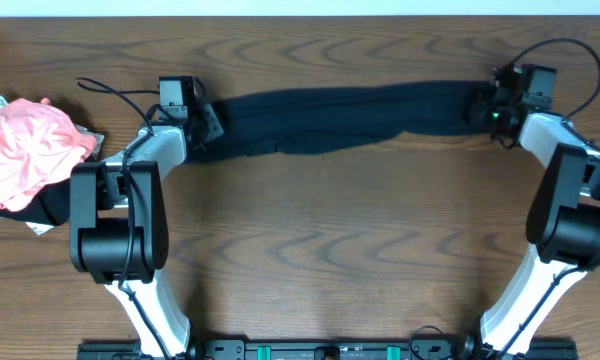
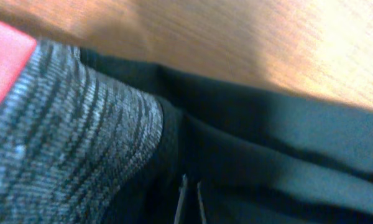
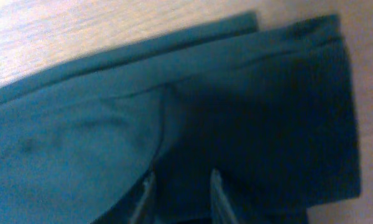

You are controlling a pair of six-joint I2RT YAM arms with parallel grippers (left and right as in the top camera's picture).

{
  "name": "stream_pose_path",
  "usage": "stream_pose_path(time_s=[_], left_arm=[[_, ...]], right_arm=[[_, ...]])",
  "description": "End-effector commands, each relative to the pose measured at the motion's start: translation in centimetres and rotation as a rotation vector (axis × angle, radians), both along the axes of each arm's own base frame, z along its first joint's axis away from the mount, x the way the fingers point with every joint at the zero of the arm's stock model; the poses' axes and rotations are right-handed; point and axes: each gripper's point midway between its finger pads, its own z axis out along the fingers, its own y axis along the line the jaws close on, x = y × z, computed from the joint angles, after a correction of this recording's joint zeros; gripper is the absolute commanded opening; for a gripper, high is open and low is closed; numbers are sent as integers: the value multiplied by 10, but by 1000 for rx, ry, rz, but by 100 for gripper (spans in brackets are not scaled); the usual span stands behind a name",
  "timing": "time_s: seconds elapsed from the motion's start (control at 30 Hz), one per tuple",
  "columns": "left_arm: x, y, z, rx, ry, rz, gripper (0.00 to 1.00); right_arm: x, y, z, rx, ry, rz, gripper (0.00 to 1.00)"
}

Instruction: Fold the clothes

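Observation:
The wooden table is bare behind my left gripper and to its right in the overhead view. I will pull the garment's end there next and let it go.
A long dark teal garment (image 1: 350,112) lies stretched out across the far part of the table. My left gripper (image 1: 208,125) is at its left end, and in the left wrist view the fingers (image 2: 191,190) are nearly together, pinching the dark cloth (image 2: 286,143). My right gripper (image 1: 480,108) is at the garment's right end. In the right wrist view its fingers (image 3: 181,183) stand a little apart with a thick fold of the dark cloth (image 3: 112,124) between them.
A heap of clothes with a pink garment (image 1: 25,150) on top lies at the table's left edge. In the left wrist view, grey knit fabric (image 2: 68,137) with a red patch (image 2: 3,56) fills the left side. Bare wooden table (image 1: 350,250) lies in front.

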Motion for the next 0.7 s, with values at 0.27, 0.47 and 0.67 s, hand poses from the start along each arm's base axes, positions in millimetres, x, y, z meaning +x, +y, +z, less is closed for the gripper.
stream_pose_path(time_s=[0.27,0.47,0.67], left_arm=[[-115,-5,-65,-8,479,-19,9],[-138,-33,-64,-43,558,-142,9],[-146,-75,-57,13,545,-330,9]], right_arm=[[-151,-79,-88,22,527,-284,22],[-180,-102,-89,62,580,-349,22],[-190,-105,-88,80,607,-367,22]])
